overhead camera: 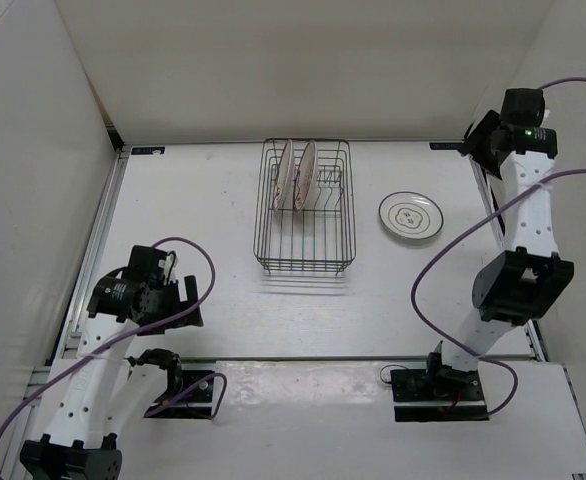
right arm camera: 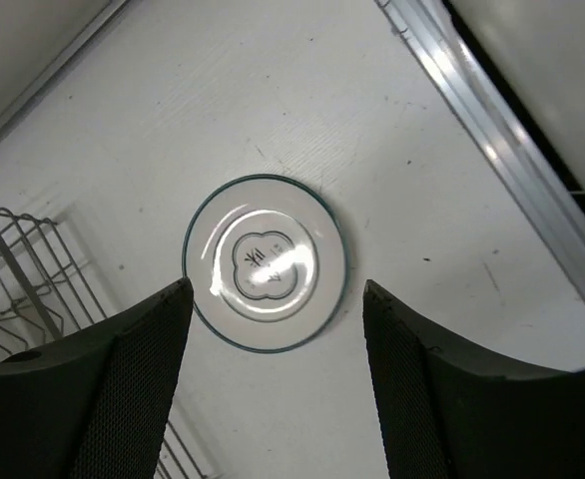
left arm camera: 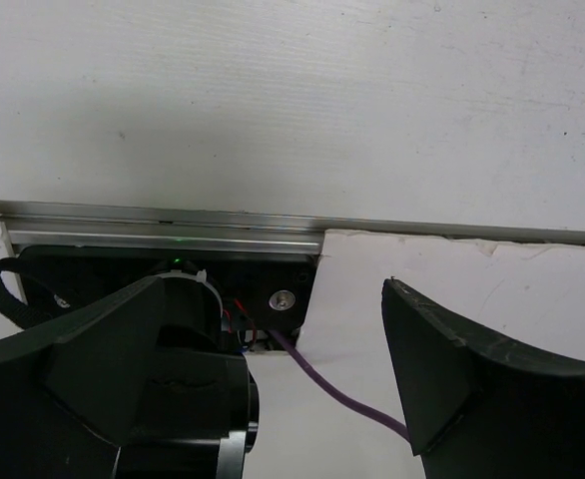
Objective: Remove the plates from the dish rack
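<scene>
My right gripper crosses down and to the left in the top view next, where the nearer racked plate stands, and descends onto the plate's exposed rim [overhead camera: 312,164].
The dish rack [overhead camera: 304,240], a dark wire basket, stands at the middle of the table. Two plates [overhead camera: 286,172] [overhead camera: 307,170] with orange centres stand upright in its far end. A third plate [overhead camera: 411,217], white with a grey line pattern, lies flat on the table to the right of the rack, also in the right wrist view as the plate [right arm camera: 266,261]. My right gripper [right arm camera: 276,289] hangs high above it, open and empty; from above it shows as the right gripper [overhead camera: 476,140]. The rack's corner [right arm camera: 13,269] shows at left. My left gripper [left arm camera: 273,284] is open and empty near the front left, seen as the left gripper [overhead camera: 188,300].
White walls close in the table on the left, back and right. An aluminium rail [left arm camera: 173,235] runs along the near edge by the left arm's base [overhead camera: 178,392]. Purple cables [overhead camera: 443,260] loop off both arms. The right arm's base [overhead camera: 438,385] sits at the front right.
</scene>
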{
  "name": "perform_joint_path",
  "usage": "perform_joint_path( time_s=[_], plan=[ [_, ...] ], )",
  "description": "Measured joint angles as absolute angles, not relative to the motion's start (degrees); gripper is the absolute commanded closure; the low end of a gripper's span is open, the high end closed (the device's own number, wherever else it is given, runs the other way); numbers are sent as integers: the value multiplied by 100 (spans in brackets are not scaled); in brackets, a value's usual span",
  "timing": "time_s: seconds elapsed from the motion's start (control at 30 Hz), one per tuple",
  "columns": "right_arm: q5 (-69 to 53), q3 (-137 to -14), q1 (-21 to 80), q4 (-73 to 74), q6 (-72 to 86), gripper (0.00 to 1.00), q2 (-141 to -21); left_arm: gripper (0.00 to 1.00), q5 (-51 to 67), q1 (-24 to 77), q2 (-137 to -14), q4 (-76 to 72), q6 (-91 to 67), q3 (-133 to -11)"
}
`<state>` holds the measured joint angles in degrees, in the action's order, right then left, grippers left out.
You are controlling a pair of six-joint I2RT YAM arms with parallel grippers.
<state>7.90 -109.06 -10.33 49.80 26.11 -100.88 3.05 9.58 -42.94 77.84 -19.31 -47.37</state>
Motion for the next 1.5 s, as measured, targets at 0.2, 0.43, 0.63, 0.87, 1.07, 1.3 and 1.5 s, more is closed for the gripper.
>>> perform_joint_path(
  time_s=[0.2,0.43,0.63,0.87,1.07,1.3,1.5],
  plan=[
    [1623,-9736,-753,5118,2342,28,-8820,0,180,993,-4578,7832,-1747,-5564],
    [1894,-7308,-862,5422,2508,32,-7516,2,14,1221,-5212,7758,-1636,-6785],
    [1905,-7686,-867,5564,2510,32,-7625,2,25,1385,-5330,7690,-1656,-6842],
    [1848,-10514,786,6093,2154,38,-9266,1,71,1400,-4987,7730,-1702,-6379],
    [1693,-10973,3564,5581,2032,35,-10328,1,58,1400,-4510,7767,-1763,-6049],
    [1653,-12827,3129,5813,2036,35,-11325,1,-51,1400,-4313,7782,-1785,-5966],
    [1509,-13019,3210,5411,2191,35,-11631,1,-134,1400,-4320,7780,-1782,-5957]
  ],
)
